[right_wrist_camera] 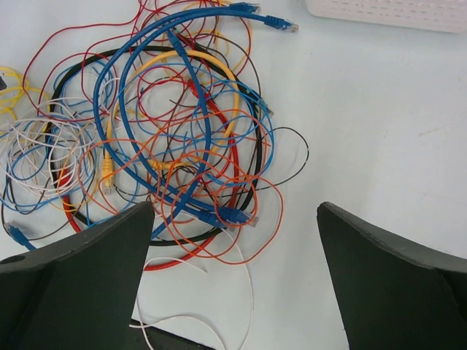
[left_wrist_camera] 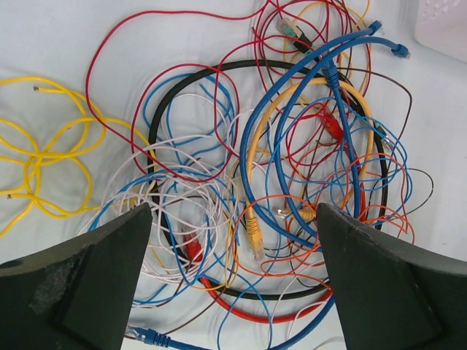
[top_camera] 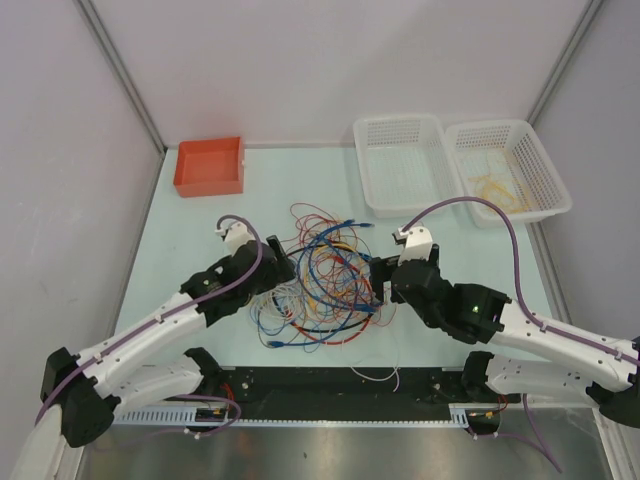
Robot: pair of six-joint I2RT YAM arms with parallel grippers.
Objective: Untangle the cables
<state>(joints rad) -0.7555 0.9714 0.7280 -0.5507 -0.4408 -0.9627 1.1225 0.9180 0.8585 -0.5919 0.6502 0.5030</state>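
Note:
I should move my left gripper to the left in its wrist view and down onto the yellow cable's crossing loops, because the cable lies mostly clear of the tangle (left_wrist_camera: 277,168).
A tangled pile of thin cables (top_camera: 322,282) in red, blue, orange, white, yellow and black lies mid-table. My left gripper (top_camera: 278,274) is open at the pile's left side; in the left wrist view it (left_wrist_camera: 233,277) hangs open above the tangle (left_wrist_camera: 277,168), with a yellow plug (left_wrist_camera: 253,232) and a thick red cable (left_wrist_camera: 255,313) between its fingers. My right gripper (top_camera: 378,284) is open at the pile's right edge; in the right wrist view it (right_wrist_camera: 233,273) is open above a blue plug (right_wrist_camera: 235,215) and a loose white wire (right_wrist_camera: 248,284). Both hold nothing.
A red bin (top_camera: 209,165) stands at the back left. Two white baskets (top_camera: 405,165) (top_camera: 508,170) stand at the back right, the right one with yellowish wires inside. A loose yellow wire (left_wrist_camera: 44,157) lies left of the pile. A white wire (top_camera: 380,376) lies near the front edge.

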